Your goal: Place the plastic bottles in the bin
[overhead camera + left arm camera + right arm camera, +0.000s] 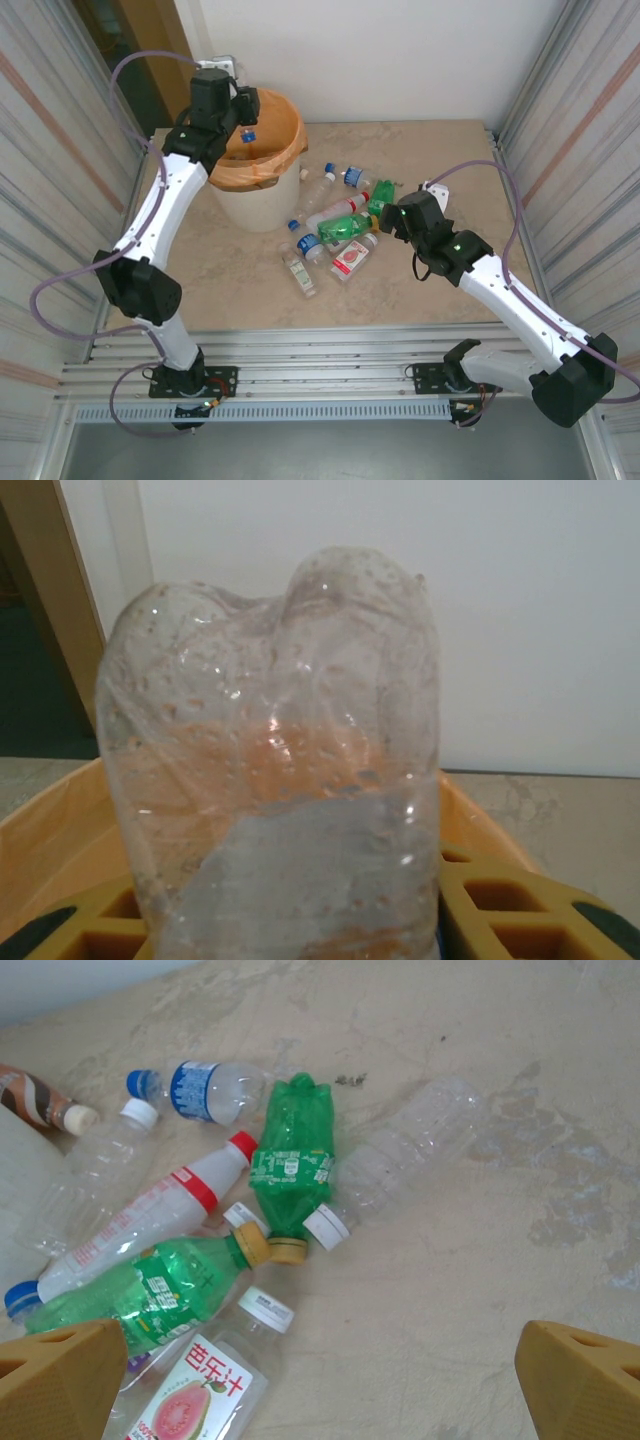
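I will lower my left gripper to the bin's bag-lined opening (268, 132), directly below it, and let go of the clear crushed bottle inside the orange bag.
My left gripper (240, 113) is over the white bin (250, 205) with its orange bag (45, 840), shut on a clear crushed bottle (275, 770) whose blue cap (250, 134) hangs above the opening. Several bottles lie in a heap on the table to the right of the bin. Among them are two green ones (291, 1160) (150, 1295), a red-banded white one (150, 1210), a guava-labelled one (205, 1390) and a clear one (405, 1160). My right gripper (320, 1385) hovers open over the heap's right side (392, 215), holding nothing.
A blue-labelled bottle (205, 1090) and a brown bottle (30, 1095) lie at the heap's far side. Metal side walls (560, 110) close in the table on both sides. Bare tabletop (480, 1280) lies to the right of the heap.
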Robot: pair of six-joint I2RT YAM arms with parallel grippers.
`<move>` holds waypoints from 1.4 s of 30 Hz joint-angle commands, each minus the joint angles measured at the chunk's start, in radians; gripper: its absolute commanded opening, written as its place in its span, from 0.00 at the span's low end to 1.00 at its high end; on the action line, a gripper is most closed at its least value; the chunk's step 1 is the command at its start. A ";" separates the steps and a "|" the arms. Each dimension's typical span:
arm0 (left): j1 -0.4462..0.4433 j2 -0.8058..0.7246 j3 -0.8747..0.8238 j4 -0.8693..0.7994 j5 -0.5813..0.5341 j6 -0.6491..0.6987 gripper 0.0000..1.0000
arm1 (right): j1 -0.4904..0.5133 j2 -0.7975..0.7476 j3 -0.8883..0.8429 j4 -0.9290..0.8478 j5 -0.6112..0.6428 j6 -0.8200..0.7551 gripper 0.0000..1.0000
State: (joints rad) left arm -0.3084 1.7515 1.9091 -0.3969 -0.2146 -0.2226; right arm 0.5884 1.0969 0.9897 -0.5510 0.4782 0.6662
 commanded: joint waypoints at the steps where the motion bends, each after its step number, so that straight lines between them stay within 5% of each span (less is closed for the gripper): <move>1: 0.002 0.006 -0.009 -0.003 -0.055 0.035 0.29 | -0.006 0.002 0.017 -0.007 0.006 -0.010 0.98; 15: 0.026 0.034 -0.123 0.007 -0.084 0.011 0.31 | -0.006 0.011 0.020 -0.022 -0.012 -0.016 0.98; 30: 0.035 0.046 -0.122 -0.024 -0.054 -0.014 0.71 | -0.006 0.015 0.021 -0.027 -0.016 -0.018 0.98; 42: 0.034 -0.031 -0.098 -0.044 0.019 -0.057 0.76 | -0.006 0.016 0.027 -0.026 -0.015 -0.025 0.98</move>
State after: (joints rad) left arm -0.2806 1.7893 1.7836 -0.4294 -0.2260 -0.2516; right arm 0.5884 1.1084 0.9901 -0.5564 0.4671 0.6621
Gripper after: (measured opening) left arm 0.756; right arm 0.979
